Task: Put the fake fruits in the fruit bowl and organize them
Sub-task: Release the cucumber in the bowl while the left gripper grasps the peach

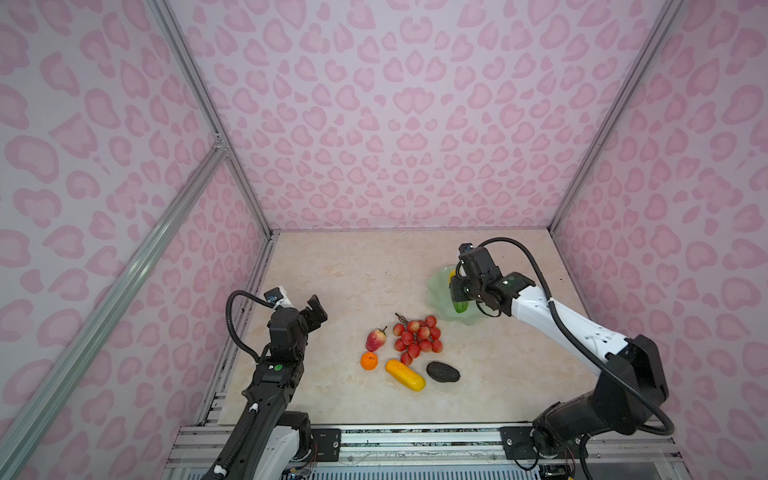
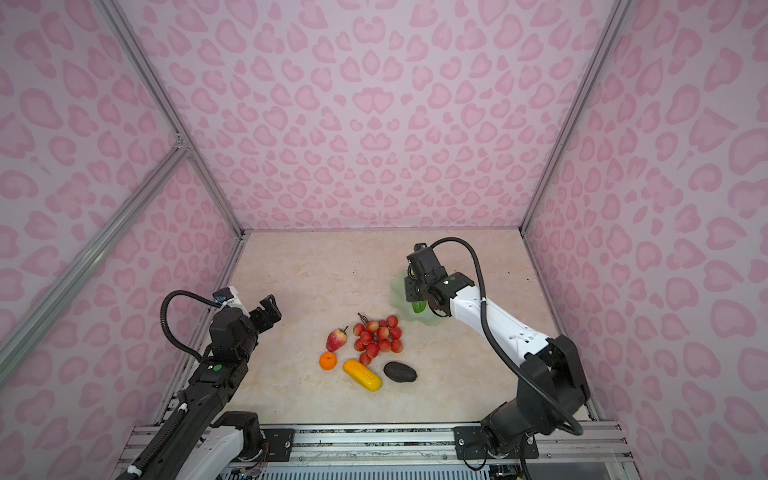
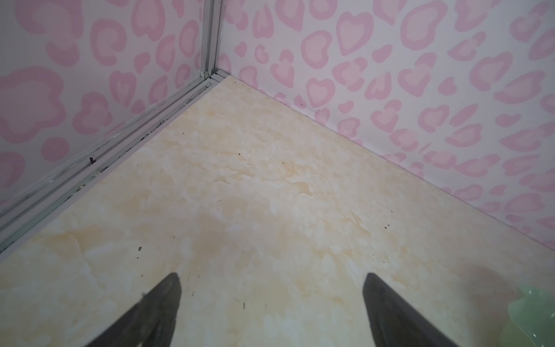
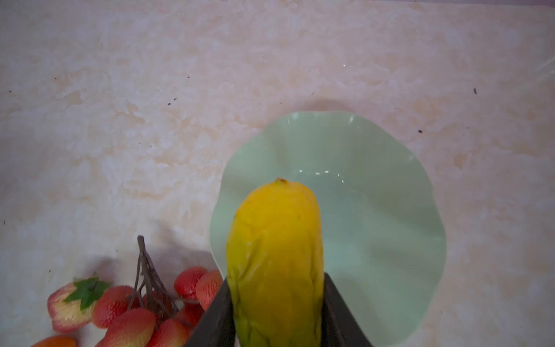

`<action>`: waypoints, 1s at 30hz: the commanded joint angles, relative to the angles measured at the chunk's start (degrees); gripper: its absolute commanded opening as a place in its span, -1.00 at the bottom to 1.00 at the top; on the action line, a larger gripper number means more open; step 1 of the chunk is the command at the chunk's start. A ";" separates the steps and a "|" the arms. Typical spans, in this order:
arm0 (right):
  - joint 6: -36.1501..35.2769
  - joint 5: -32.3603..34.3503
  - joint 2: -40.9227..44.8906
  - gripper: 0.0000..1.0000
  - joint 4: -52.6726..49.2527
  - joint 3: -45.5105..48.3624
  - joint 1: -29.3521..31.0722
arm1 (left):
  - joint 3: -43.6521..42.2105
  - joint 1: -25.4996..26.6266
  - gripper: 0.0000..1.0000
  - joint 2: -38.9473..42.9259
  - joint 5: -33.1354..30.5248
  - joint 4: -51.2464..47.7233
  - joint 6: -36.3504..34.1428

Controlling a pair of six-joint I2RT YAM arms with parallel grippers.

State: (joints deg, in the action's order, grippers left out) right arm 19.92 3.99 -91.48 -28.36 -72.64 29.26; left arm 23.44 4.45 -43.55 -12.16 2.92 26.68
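Note:
The yellow-green oblong fruit still hangs above the open bowl, so my right gripper will lower it into the bowl's empty hollow (image 1: 448, 299) (image 4: 340, 222) and release it there.
My right gripper (image 1: 457, 291) (image 4: 276, 278) is shut on the yellow-green oblong fruit (image 4: 276, 234) (image 1: 460, 306) and holds it just above the near part of the pale mint fruit bowl (image 4: 375, 180) (image 1: 437, 286) (image 2: 398, 296). The bowl's hollow has nothing lying in it. On the table in front of the bowl lie the red grape-like bunch (image 1: 417, 336), the strawberry-like fruit (image 1: 376, 339), the small orange (image 1: 369, 360), the yellow-orange oblong (image 1: 405, 375) and the black bumpy oval (image 1: 443, 371). My left gripper (image 1: 316, 309) (image 3: 271, 279) hovers open at the left, holding nothing.
Pink-patterned walls close the table on the left, back and right, with a metal rail (image 3: 99, 156) along the left edge. The bowl's rim (image 3: 534, 315) shows at the edge of the left wrist view. A metal frame (image 1: 415, 436) runs along the front.

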 commanded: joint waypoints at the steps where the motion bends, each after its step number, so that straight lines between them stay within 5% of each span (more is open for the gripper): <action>1: -2.29 -2.88 -5.85 -0.49 1.75 -2.67 -1.46 | 0.30 -0.05 0.88 1.81 1.35 -3.58 1.44; 12: -0.38 -4.45 -18.94 -0.39 6.94 -4.07 -4.00 | 5.01 0.09 0.73 -1.23 13.13 -12.17 2.40; 19: 1.39 -5.34 -22.26 -0.01 7.56 -4.95 -4.48 | 5.43 2.55 0.65 -4.53 16.66 -11.63 3.71; 24: 1.54 -3.87 -16.78 0.44 8.64 -3.89 -5.02 | 5.61 6.26 0.63 -6.25 18.49 -11.06 3.56; 30: 0.55 -1.15 -0.18 0.81 16.91 4.40 -5.09 | 6.92 14.86 0.63 -10.12 16.74 -11.00 1.64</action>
State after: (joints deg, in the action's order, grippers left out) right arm 20.95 0.86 -95.94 -16.40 -70.91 24.21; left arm 29.36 17.21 -52.36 4.71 -8.97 29.78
